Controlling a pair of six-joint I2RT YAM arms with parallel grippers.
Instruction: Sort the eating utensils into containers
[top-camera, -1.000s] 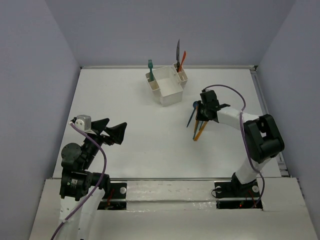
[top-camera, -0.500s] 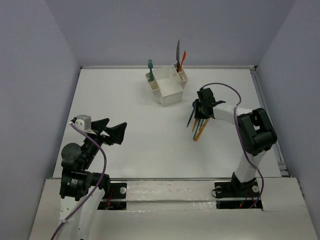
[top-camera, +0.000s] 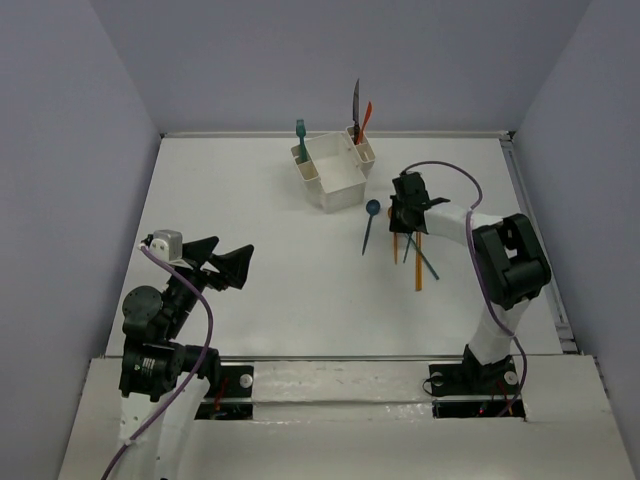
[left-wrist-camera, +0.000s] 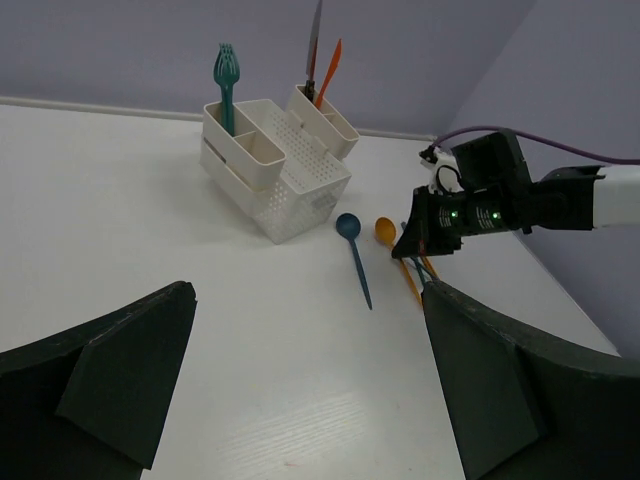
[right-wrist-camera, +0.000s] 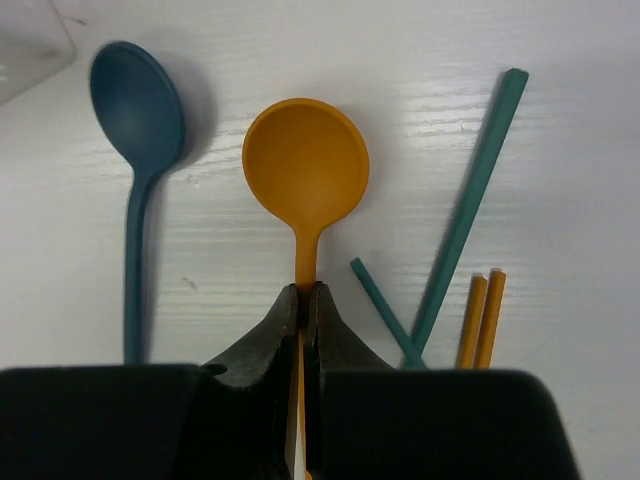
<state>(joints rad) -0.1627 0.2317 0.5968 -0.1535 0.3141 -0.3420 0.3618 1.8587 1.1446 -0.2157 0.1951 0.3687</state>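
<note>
My right gripper rises next, tilts the spoon upright over the caddy (top-camera: 338, 185), lowers it into the empty near slot by the teal fork (top-camera: 300, 135), and releases it.
My right gripper (right-wrist-camera: 302, 292) is shut on the handle of the orange spoon (right-wrist-camera: 305, 165), low on the table just right of the white caddy (top-camera: 338, 185). The blue spoon (right-wrist-camera: 137, 110) lies flat beside it on the left (top-camera: 369, 228). In the caddy's slots stand the teal fork (top-camera: 300, 135), the dark-handled knife (top-camera: 355, 103) and the orange plastic knife (top-camera: 365, 118). No teal spoon shows. My left gripper (top-camera: 222, 262) is open and empty, near the front left, far from the utensils.
Two thin teal sticks (right-wrist-camera: 470, 220) and two orange sticks (right-wrist-camera: 482, 318) lie crossed on the table right of the orange spoon, also in the top view (top-camera: 418, 265). Grey walls close in the table on three sides.
My right gripper has shifted slightly left and toward the caddy. The blue spoon now lies further left, apart from the rest. The orange and teal sticks have swung to the right. The left arm has not moved.
</note>
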